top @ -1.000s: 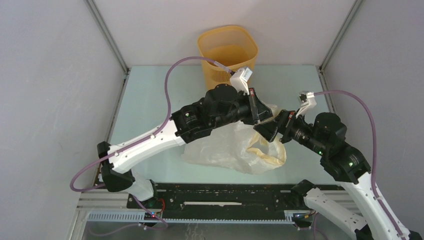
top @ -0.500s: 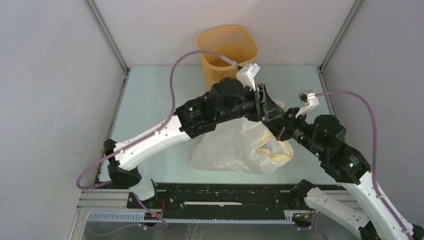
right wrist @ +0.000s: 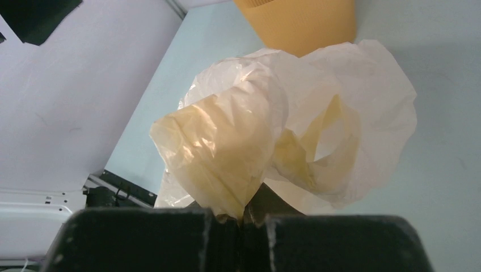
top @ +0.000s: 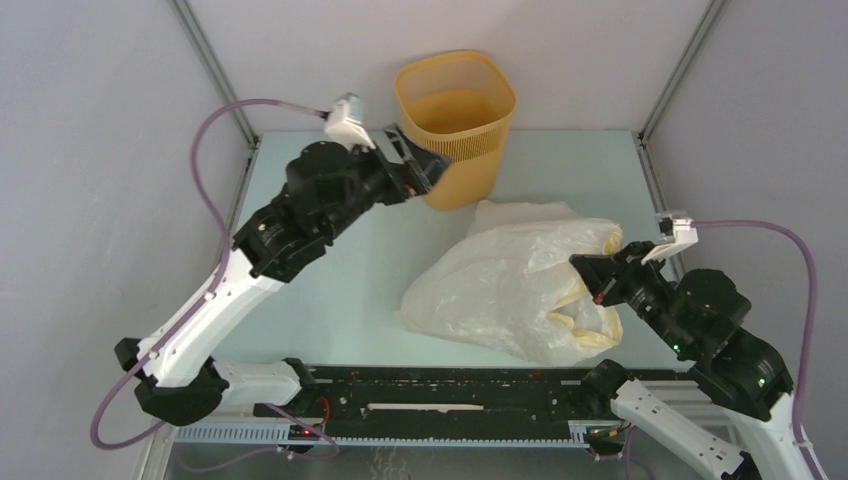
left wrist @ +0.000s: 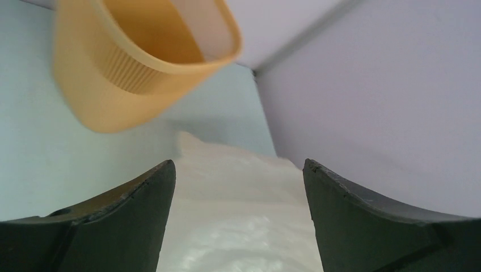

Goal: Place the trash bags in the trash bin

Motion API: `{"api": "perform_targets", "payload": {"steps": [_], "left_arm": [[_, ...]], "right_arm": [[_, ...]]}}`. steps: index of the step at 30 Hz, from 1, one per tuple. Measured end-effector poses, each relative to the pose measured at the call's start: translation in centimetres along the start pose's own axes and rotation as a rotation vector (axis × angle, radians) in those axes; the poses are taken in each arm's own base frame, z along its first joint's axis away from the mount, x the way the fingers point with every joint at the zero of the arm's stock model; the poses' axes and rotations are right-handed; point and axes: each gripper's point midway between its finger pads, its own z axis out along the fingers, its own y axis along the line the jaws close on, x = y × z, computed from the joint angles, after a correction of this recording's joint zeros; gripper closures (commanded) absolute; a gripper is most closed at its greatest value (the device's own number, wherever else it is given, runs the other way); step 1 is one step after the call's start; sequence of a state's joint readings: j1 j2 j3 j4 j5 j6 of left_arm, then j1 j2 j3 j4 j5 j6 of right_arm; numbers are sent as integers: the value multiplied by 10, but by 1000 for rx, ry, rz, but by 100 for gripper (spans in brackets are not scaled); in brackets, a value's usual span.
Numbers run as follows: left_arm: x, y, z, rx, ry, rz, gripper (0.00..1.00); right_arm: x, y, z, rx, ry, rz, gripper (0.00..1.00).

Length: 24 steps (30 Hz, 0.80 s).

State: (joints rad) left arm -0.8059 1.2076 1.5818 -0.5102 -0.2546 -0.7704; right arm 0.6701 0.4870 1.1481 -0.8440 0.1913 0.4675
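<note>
My left gripper should next move outward and turn, open, onto the bin's rim facing away from the bag (top: 510,285), as that rim is outward of it.
The trash bin (top: 455,110) stands upright at the back of the table, orange-yellow and empty inside as far as I see. The trash bag (top: 510,285), crinkly cream-white with a yellowish rim, lies spread on the table's right half. My right gripper (top: 588,272) is shut on the bag's rim at its right side; the right wrist view shows the bag (right wrist: 255,130) bunched and pinched at the right gripper (right wrist: 241,218). My left gripper (top: 418,165) is open and empty, held just left of the bin. In the left wrist view its gripper (left wrist: 238,164) frames the bag (left wrist: 238,215), with the bin (left wrist: 130,62) above.
Grey walls with metal corner posts (top: 215,75) enclose the pale green table (top: 323,274) on three sides. A black rail (top: 450,385) with the arm bases runs along the near edge. The bag lies between the bin and the right arm.
My left gripper opened, let go of the bag and swung left to the bin's side. My right gripper shut on the bag's rim and drew back right, dragging the bag.
</note>
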Motion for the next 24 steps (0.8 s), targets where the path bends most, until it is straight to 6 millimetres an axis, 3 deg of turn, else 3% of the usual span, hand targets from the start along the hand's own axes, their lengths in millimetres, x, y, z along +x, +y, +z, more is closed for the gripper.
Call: {"api": "perform_targets", "payload": {"steps": [2, 5, 10, 14, 16, 20, 24], "left_arm": [[-13, 23, 9, -79, -50, -9, 15], [-22, 59, 37, -197, -92, -11, 18], [-9, 111, 105, -356, -42, 14, 19], [-4, 130, 163, -448, -3, 52, 20], [-5, 135, 184, -481, 1, 71, 27], [-5, 149, 204, -561, 0, 108, 37], [0, 168, 201, -648, 12, 141, 46]], "right_arm": [[-8, -2, -9, 17, -16, 0, 100], [-15, -5, -20, 35, -34, 0, 100], [-22, -15, -35, 83, -46, -7, 100], [-29, -21, -45, 115, -61, -9, 100], [-30, -24, -49, 134, -64, -11, 100], [-28, -36, -58, 180, -76, -8, 100], [-28, -48, -67, 226, -97, -7, 100]]}}
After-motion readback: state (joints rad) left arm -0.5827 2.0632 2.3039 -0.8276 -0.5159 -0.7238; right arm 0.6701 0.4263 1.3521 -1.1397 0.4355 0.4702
